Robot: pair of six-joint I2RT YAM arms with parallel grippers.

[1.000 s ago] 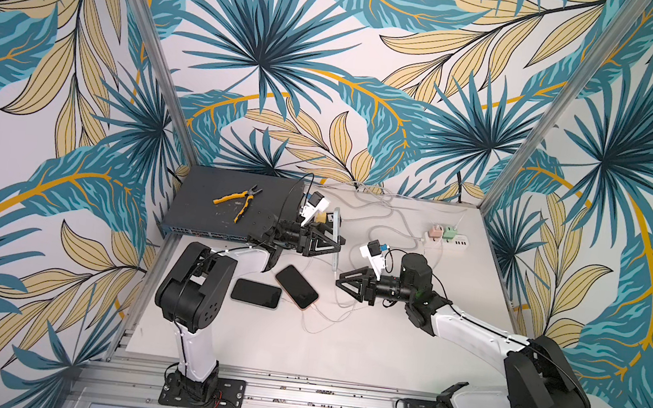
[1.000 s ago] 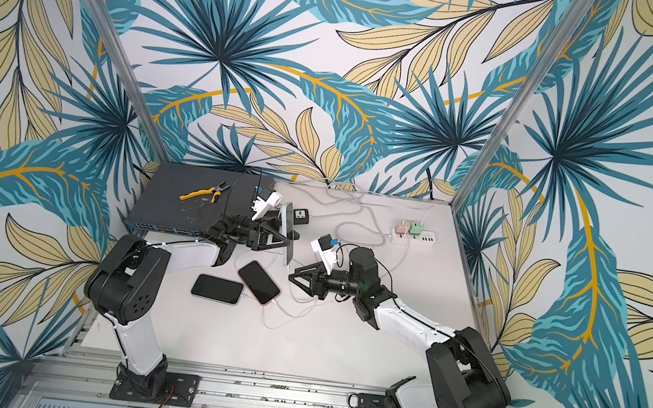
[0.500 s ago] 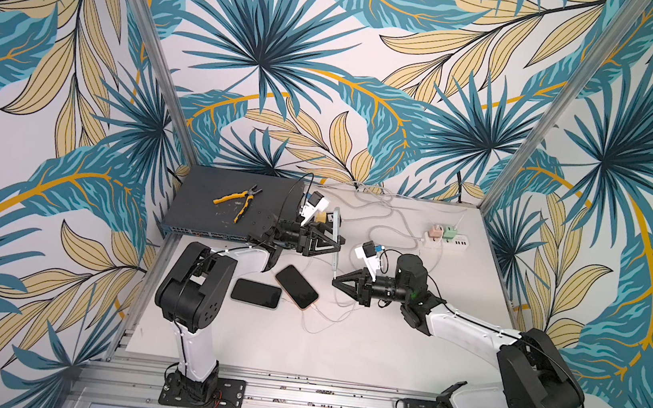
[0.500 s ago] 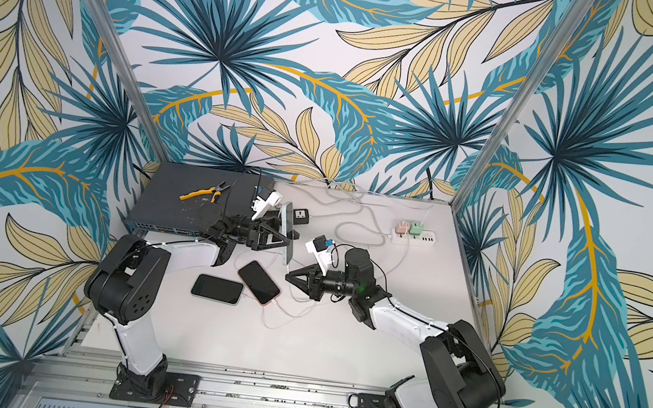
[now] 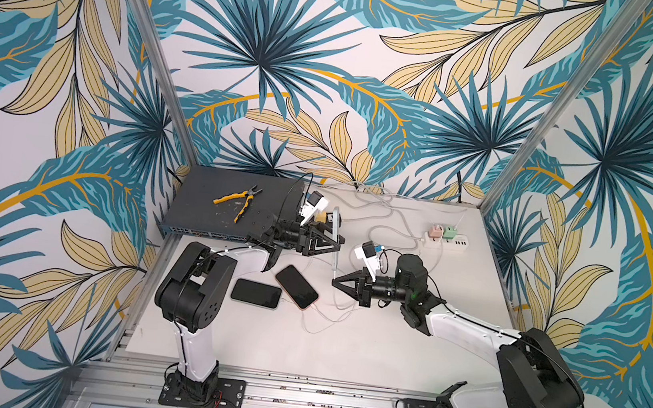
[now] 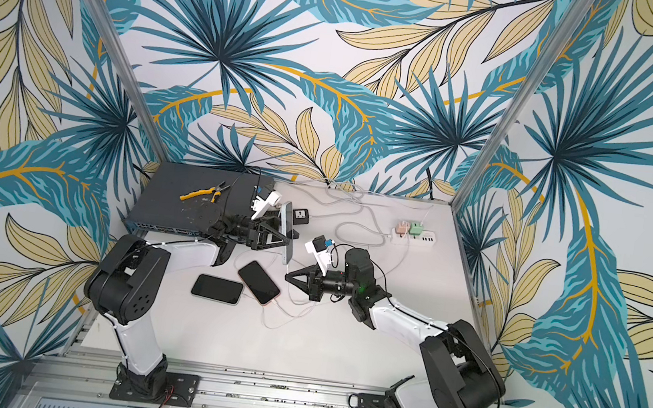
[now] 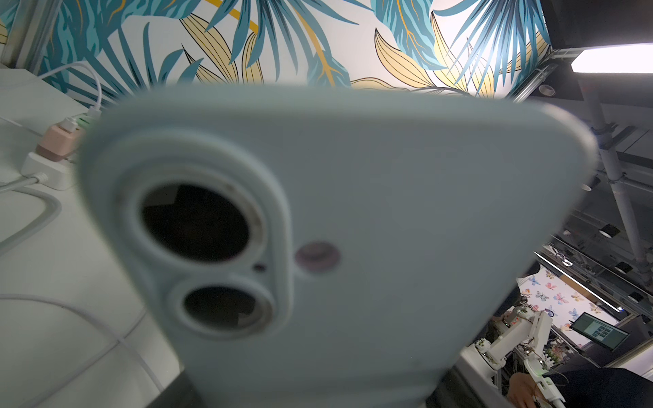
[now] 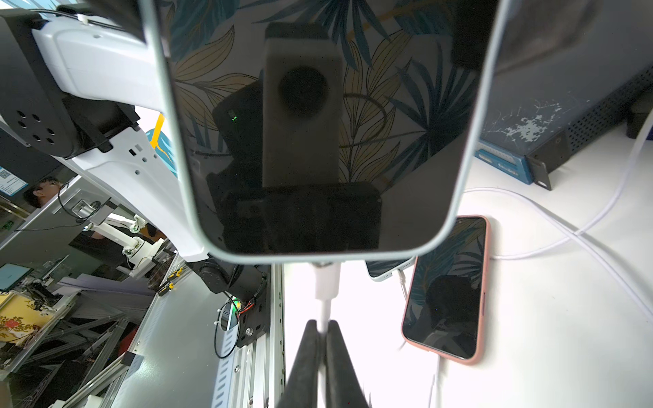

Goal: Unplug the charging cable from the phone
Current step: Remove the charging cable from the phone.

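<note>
The cable's plug is in the port. So my right gripper will next pull away from the phone, then tip downward over the open tabletop and release the cable.
The phone (image 5: 335, 228) in a pale blue case stands upright above the table, with my left gripper (image 5: 335, 244) shut on its edges. The left wrist view is filled by the phone's back (image 7: 353, 212) and its two lenses. In the right wrist view its dark screen (image 8: 318, 141) faces the camera. The white plug (image 8: 327, 281) of the charging cable sits in the port on the phone's lower edge. My right gripper (image 8: 323, 326) is shut on the thin charging cable just below that plug. In both top views the right gripper (image 6: 287, 278) is right under the phone (image 6: 286, 230).
Two more phones lie flat on the table: a black one (image 5: 256, 293) and a pink-cased one (image 5: 297, 286) with its own cable plugged in. At the back left, a dark network switch (image 5: 223, 210) carries yellow pliers (image 5: 237, 199). A power strip (image 5: 446, 241) lies at the back right. Loose white cables (image 5: 320, 317) run across the table.
My right gripper has moved left, in under the held phone, and its jaws have shut on the cable. The left arm and the phone have not moved.
</note>
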